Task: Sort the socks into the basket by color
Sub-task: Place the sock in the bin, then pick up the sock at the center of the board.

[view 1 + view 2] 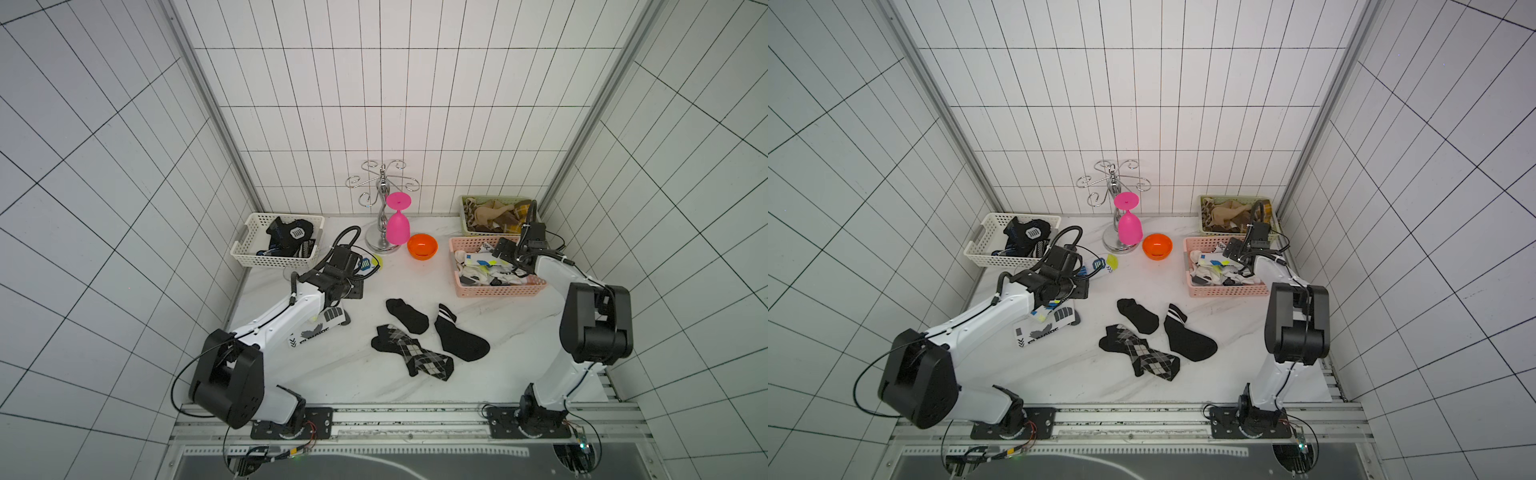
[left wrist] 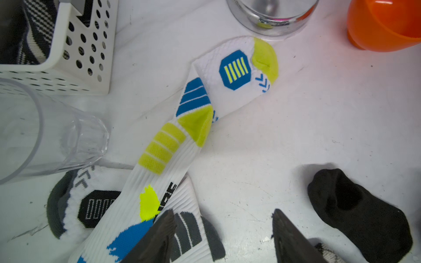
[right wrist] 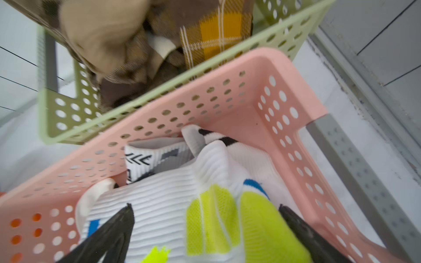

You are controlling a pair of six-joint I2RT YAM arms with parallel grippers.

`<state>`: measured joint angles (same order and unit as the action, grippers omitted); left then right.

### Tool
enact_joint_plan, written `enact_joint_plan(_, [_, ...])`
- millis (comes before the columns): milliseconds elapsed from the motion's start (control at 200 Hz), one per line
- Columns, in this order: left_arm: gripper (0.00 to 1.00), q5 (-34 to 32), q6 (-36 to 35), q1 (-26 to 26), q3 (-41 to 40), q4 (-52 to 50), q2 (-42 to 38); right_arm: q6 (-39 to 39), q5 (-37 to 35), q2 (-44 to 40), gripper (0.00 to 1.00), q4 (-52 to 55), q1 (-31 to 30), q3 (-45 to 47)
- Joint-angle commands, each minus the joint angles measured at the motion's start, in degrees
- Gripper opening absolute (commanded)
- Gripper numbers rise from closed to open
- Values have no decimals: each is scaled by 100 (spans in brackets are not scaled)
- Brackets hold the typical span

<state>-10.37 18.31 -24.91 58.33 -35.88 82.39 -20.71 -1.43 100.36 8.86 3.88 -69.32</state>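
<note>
My left gripper is open above the yellow fold [image 2: 198, 125] midway along the white sock with yellow and blue prints, and it should go down onto that fold next.
Three dark socks lie mid-table: a black ankle sock [image 1: 407, 316], a black sock with white stripes [image 1: 459, 334] and an argyle sock [image 1: 411, 353]. A white sock with yellow and blue prints [image 2: 205, 109] lies across a white sock with grey marks [image 2: 189, 230] near the white basket [image 1: 266, 261], which holds black socks. My left gripper [image 2: 223, 218] hangs open just above these two white socks, gripping nothing. My right gripper [image 3: 205, 208] stands open over the pink basket [image 3: 227, 95]. A white, yellow and blue sock [image 3: 211, 205] lies in that basket between the fingers. Behind it, the green basket [image 3: 136, 102] holds brown socks.
A silver glass rack [image 1: 382, 208] with a pink goblet [image 1: 397, 226] hanging upside down stands at the back centre. An orange bowl [image 1: 422, 246] sits beside it. A clear glass [image 2: 45, 136] stands upright by the white basket. Tiled walls close in three sides.
</note>
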Motion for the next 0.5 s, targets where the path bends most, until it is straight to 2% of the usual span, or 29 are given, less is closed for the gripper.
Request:
enact_joint_plan(0, [71,-467,98,54,202,61,167,-18,-164,-402,99,205,-240,-648])
enact_joint_plan(305, [72,-778,68,109,419,470,1103,41,-139,-1062,99,238,-669,-491])
enact_joint_plan(495, [72,-937,5,126,548,761,1719,58,-317,-1368,99,317,-689,-399])
